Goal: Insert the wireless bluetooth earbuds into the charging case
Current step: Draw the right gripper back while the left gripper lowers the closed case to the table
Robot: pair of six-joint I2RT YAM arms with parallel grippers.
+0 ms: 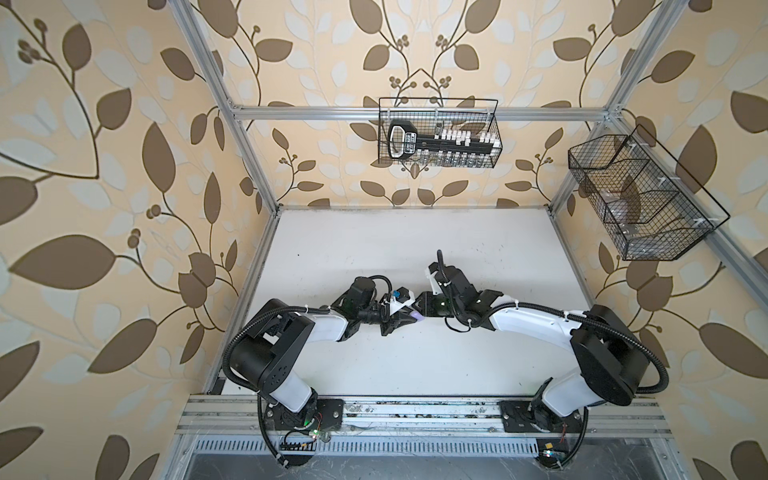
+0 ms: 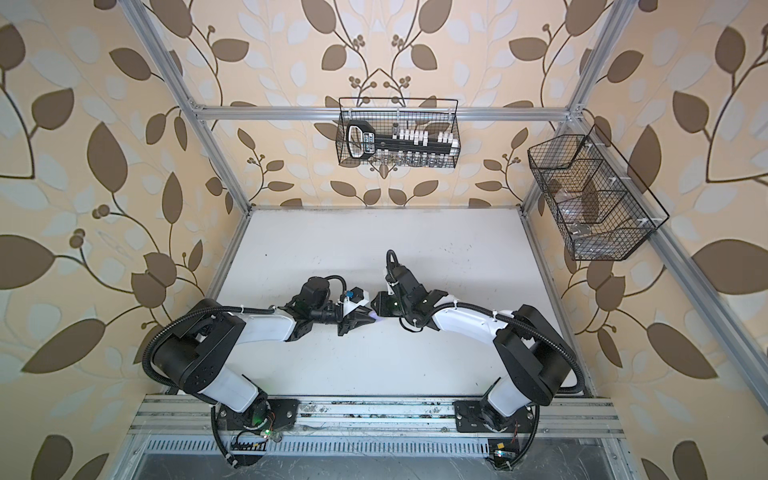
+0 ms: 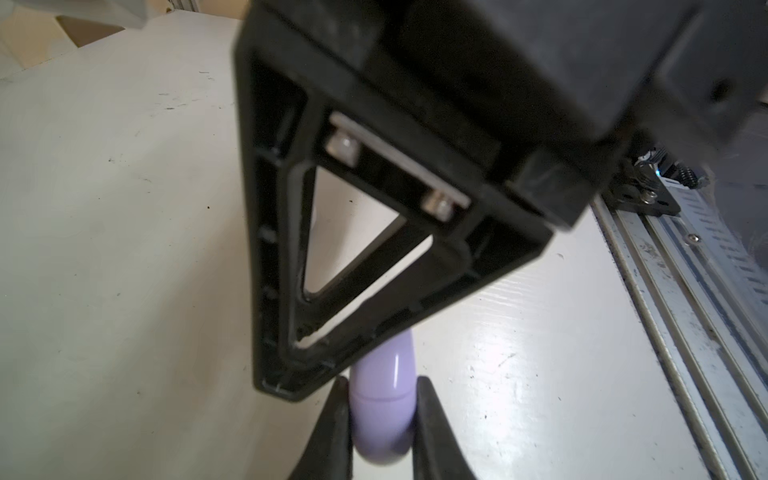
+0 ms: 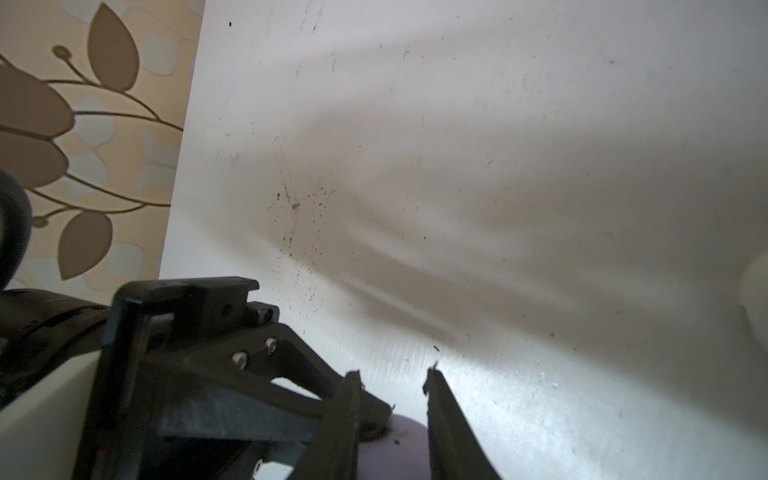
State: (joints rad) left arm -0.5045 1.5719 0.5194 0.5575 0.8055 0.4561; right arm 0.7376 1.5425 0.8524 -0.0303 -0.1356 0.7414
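I will move my left gripper outward and down next and let go of the case (image 1: pixel 417 316) on the bare tabletop, because that spot is below the gripper and outward of it.
A pale lilac rounded charging case (image 3: pixel 382 407) is held off the white table (image 1: pixel 415 232) between both arms, with its lid seam closed. My left gripper (image 3: pixel 380 386) is shut on its two sides. My right gripper (image 4: pixel 392 382) comes from the opposite side, and the case (image 4: pixel 405 440) fills the gap between its fingers. In both top views the two grippers meet tip to tip at mid-table, with only a sliver of lilac case (image 1: pixel 417 316) (image 2: pixel 376 316) showing. The earbuds are out of view.
A wire basket (image 1: pixel 438 133) with a black tool hangs on the back rail. A second wire basket (image 1: pixel 640 199) hangs on the right frame. An aluminium rail (image 1: pixel 415 411) runs along the table's front. A blurred white shape (image 4: pixel 756 291) sits at the right wrist view's edge.
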